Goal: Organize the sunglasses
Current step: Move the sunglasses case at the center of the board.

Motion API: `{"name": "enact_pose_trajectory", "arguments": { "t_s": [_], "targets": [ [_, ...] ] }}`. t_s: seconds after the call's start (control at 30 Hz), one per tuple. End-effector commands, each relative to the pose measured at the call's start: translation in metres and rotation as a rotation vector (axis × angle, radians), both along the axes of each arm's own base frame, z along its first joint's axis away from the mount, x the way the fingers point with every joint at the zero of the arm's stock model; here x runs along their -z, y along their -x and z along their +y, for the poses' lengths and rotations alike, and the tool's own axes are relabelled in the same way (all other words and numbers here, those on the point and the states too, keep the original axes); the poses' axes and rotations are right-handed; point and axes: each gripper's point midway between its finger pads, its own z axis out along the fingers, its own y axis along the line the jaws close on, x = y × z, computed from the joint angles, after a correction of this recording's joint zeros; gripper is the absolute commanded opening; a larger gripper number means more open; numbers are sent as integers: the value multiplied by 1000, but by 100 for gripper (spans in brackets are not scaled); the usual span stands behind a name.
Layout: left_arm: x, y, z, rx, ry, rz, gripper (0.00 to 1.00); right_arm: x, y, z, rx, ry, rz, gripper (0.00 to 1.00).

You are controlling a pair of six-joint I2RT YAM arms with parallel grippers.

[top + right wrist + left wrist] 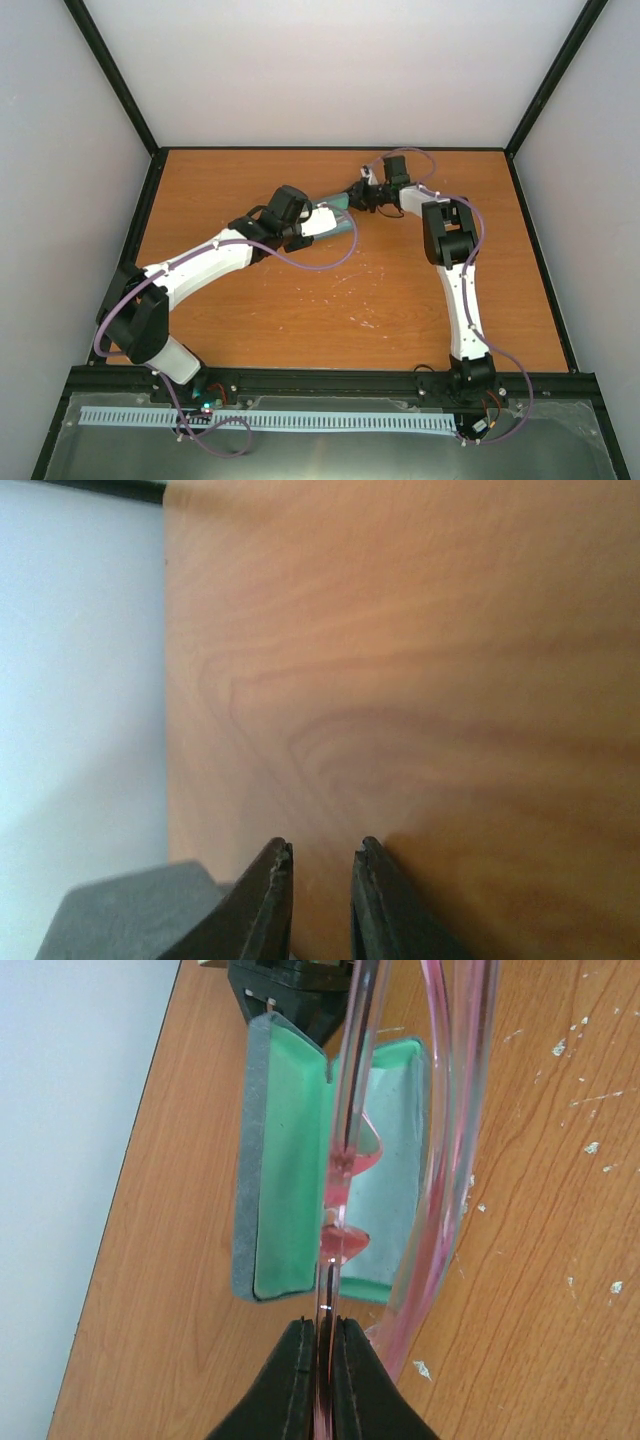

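Observation:
My left gripper lowers the sunglasses (450,1160) onto the open case's pale blue cloth (394,1150) next and releases them inside the case, since the cloth is bare below.
In the left wrist view my left gripper (325,1335) is shut on the sunglasses (450,1160). It pinches their thin pinkish-red translucent frame edge-on, just above the open case (290,1160), which is blue-grey outside and green-lined. A pale blue cloth (395,1180) lies inside the case. In the top view the left gripper (318,220) is at the case (342,214) at the table's middle back. My right gripper (362,197) is at the right end of the case. In the right wrist view its jaws (320,855) stand narrowly apart with only wood between them, and the grey case edge (130,910) shows at bottom left.
The wooden table (330,300) has white scuff marks near the middle. Black frame posts and pale walls enclose it on three sides. The right gripper's black body (290,990) shows just beyond the case in the left wrist view.

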Motion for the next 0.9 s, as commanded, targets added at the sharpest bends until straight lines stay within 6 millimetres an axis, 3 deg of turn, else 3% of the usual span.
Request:
{"name": "enact_pose_trajectory", "arguments": {
  "t_s": [0.0, 0.3, 0.43, 0.6, 0.87],
  "targets": [
    [-12, -5, -1, 5, 30, -38, 1, 31, 54, 13, -86, 39, 127, 17],
    [10, 0, 7, 13, -23, -35, 1, 36, 92, 2, -86, 61, 164, 16],
    [23, 7, 17, 52, -71, -91, 1, 38, 100, -1, -67, 63, 170, 16],
    [22, 6, 24, 117, -109, -262, 1, 36, 102, -3, -47, 64, 164, 17],
    [-1, -12, 24, 188, -98, -561, 1, 25, 106, -19, 31, 79, 124, 18]
  ]
}}
